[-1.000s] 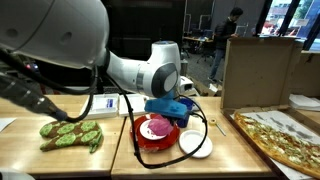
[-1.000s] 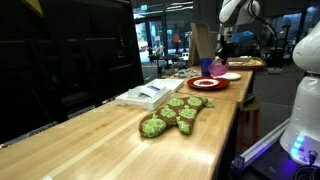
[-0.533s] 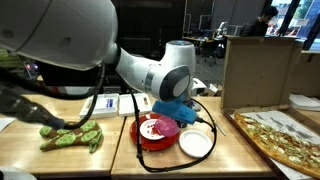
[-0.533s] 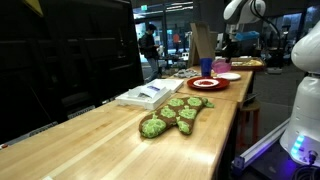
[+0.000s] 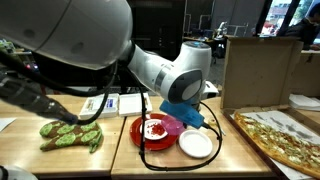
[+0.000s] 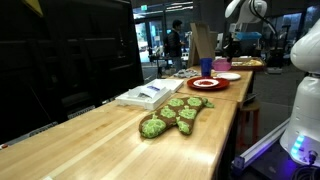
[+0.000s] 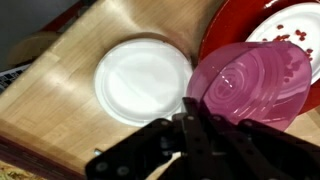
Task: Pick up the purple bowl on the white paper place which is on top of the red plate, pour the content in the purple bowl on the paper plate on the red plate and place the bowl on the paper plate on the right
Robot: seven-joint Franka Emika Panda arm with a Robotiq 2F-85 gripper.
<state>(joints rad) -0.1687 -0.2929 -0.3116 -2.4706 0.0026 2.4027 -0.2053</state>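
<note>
The bare paper plate (image 5: 196,144) (image 7: 143,80) lies below, to my gripper's left in the wrist view. My gripper must next go over it and down to release the purple bowl's rim.
In the wrist view my gripper (image 7: 195,112) is shut on the near rim of the purple bowl (image 7: 250,85) and holds it tilted, above the edge of the red plate (image 7: 222,30). The paper plate on the red plate (image 7: 296,22) carries small red bits. The bowl's inside looks empty. The bare white paper plate (image 7: 143,80) lies just beside the bowl on the wood table. In an exterior view the bowl (image 5: 171,126) hangs between the red plate (image 5: 140,137) and the bare paper plate (image 5: 197,144).
A green quilted mitt (image 5: 70,135) lies on the table. A pizza tray (image 5: 275,130) and a cardboard box (image 5: 256,68) stand past the bare paper plate. A black cable (image 5: 215,128) loops near the plates. White papers (image 5: 115,103) lie behind.
The arm has swung with the bowl from over the red plate toward the bare paper plate. Red bits now lie on the paper plate on the red plate.
</note>
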